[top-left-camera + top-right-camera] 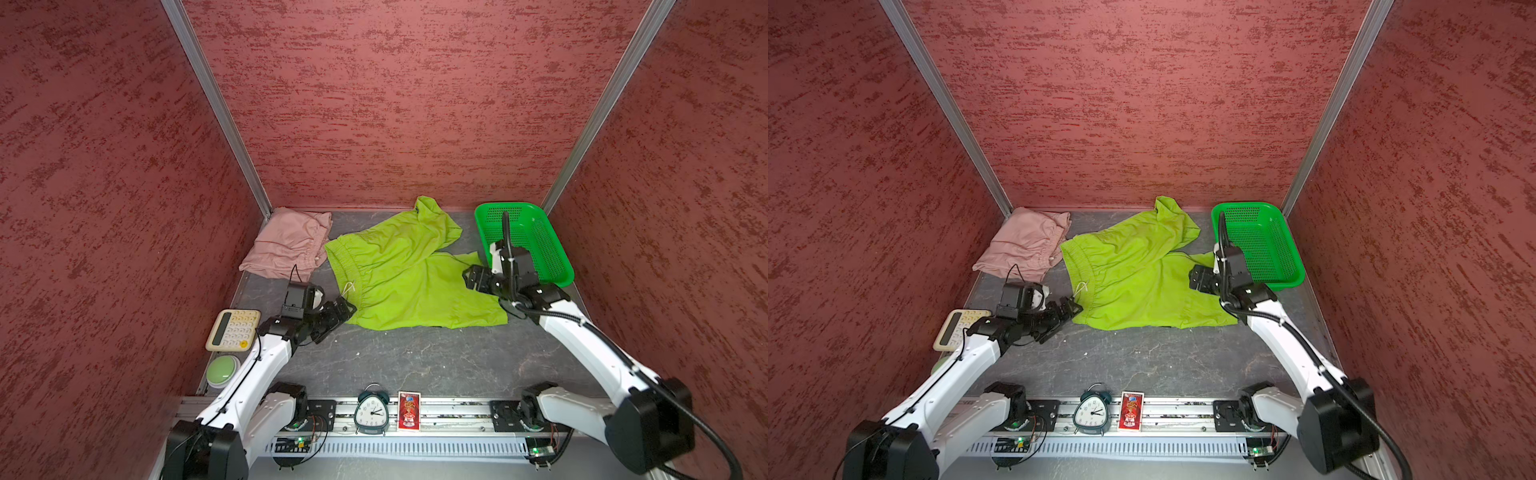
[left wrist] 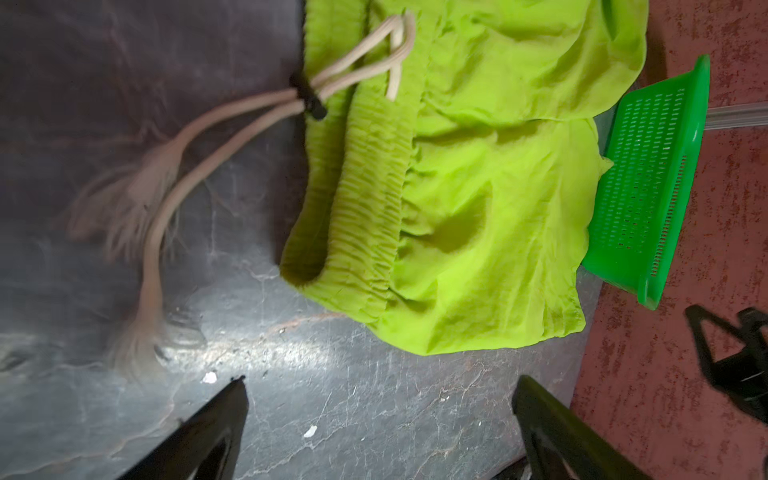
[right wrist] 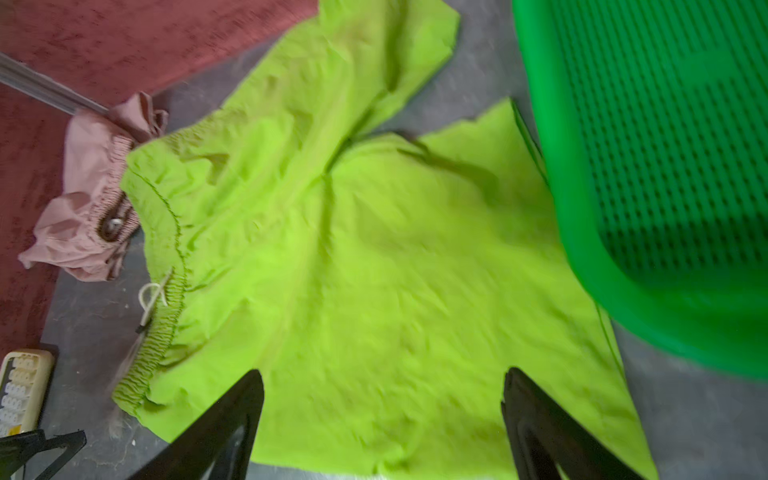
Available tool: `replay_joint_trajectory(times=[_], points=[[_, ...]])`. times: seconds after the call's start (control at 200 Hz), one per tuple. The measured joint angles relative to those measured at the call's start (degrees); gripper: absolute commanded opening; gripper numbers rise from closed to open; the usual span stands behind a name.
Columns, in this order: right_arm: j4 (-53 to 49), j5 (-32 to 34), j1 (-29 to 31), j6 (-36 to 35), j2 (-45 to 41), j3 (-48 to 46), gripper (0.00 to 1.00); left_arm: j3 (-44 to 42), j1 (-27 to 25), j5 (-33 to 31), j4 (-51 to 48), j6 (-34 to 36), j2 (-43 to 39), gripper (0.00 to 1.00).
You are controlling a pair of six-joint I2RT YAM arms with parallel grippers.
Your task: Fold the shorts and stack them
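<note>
My right gripper should move back and down next, onto the near leg hem corner [image 1: 504, 321] of the green shorts [image 1: 407, 274], because that corner is clear of the basket.
The lime green shorts [image 1: 407, 274] [image 1: 1133, 274] lie spread out on the dark table, waistband to the left and one leg bunched against the back wall. Their white drawstring [image 2: 249, 112] trails off the waistband onto the table. The dusty pink shorts [image 1: 286, 245] [image 3: 83, 216] sit crumpled in the back left corner. My left gripper [image 1: 347, 307] [image 2: 378, 380] is open over bare table, just off the near waistband corner. My right gripper [image 1: 471, 278] [image 3: 382, 372] is open above the near leg of the green shorts [image 3: 353, 270], holding nothing.
A bright green perforated basket [image 1: 528, 241] stands at the back right, close beside my right arm. A calculator [image 1: 232, 330] and a round green button [image 1: 223, 369] lie at the left edge. An alarm clock [image 1: 371, 411] and a red card box [image 1: 409, 411] stand on the front rail.
</note>
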Motion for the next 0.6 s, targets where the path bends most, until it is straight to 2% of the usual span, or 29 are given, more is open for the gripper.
replay_joint_trajectory(times=[0.1,0.21,0.601], points=[[-3.7,1.6,0.2,5.9,-8.0,-7.2,0.90,-3.8,-0.1,0.6,2.9,-4.1,-0.5,0.99],[-5.2,3.0,0.2,10.8,-12.7,-11.6,0.91,-6.0,-0.3,0.7,6.9,-7.3,-0.5,1.00],[-0.2,5.6,0.2,20.3,-12.8,-22.4,0.92,-7.5,-2.1,-0.8,20.5,-12.7,6.6,0.99]])
